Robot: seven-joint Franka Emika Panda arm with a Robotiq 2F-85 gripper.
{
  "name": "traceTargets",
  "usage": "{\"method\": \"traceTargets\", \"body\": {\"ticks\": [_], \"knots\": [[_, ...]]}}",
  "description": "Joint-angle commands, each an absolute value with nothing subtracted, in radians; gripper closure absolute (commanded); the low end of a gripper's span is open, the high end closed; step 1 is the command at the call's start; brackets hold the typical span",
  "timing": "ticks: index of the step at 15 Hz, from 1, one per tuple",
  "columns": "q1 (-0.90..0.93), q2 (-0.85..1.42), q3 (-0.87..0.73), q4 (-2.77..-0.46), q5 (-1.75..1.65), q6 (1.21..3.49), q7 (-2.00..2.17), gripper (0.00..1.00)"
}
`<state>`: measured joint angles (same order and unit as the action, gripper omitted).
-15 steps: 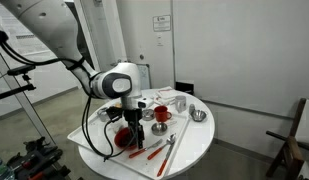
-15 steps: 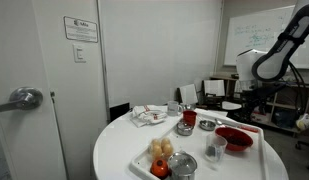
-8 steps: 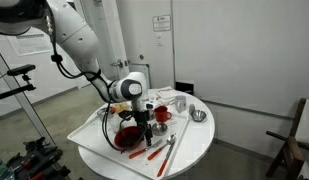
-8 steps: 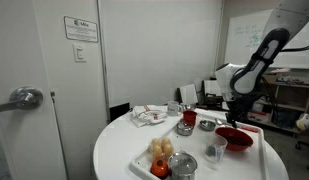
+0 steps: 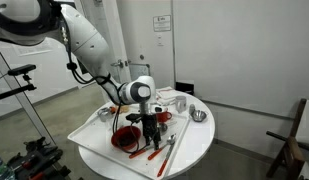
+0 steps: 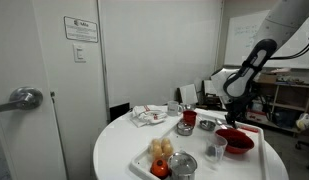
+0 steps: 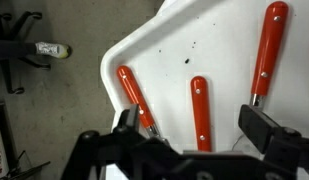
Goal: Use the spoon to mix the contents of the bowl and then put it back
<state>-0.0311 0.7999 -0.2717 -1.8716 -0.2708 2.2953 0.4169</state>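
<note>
My gripper moves down toward the red spoon's handle (image 7: 200, 99) next, before it grabs the spoon.
The wide red bowl (image 5: 122, 138) sits on the round white table and also shows in an exterior view (image 6: 234, 138). My gripper (image 5: 152, 130) hangs just beside the bowl, low over the red utensils (image 5: 155, 151) near the table's edge. In the wrist view my gripper (image 7: 199, 128) is open. Three red handles lie on the table below it. The middle one (image 7: 200, 108), all red as far as it shows, lies between the fingers and looks like the spoon. The left handle (image 7: 133, 92) and the right handle (image 7: 266, 50) end in metal. The bowl's dark contents can be seen.
A red mug (image 5: 162, 115) and small metal bowls (image 5: 198, 115) stand behind the gripper. A clear cup (image 6: 215, 149), a metal cup (image 6: 182, 165) and some eggs (image 6: 160, 153) stand nearer the camera. The table edge (image 7: 112, 60) is close by, with floor beyond.
The arm has swung from above the red bowl towards the utensils at the table's edge and come lower. The gripper stays open and nothing has been taken hold of.
</note>
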Motion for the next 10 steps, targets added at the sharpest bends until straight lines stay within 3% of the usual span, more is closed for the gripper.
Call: {"method": "traceTargets", "body": {"ticks": [1,10], "knots": [[-0.071,0.75,-0.256,-1.943,-0.298,2.376,0.236,0.0],[-0.161,0.773,-0.204,-1.975,-0.219,2.445,0.008,0.01]]}}
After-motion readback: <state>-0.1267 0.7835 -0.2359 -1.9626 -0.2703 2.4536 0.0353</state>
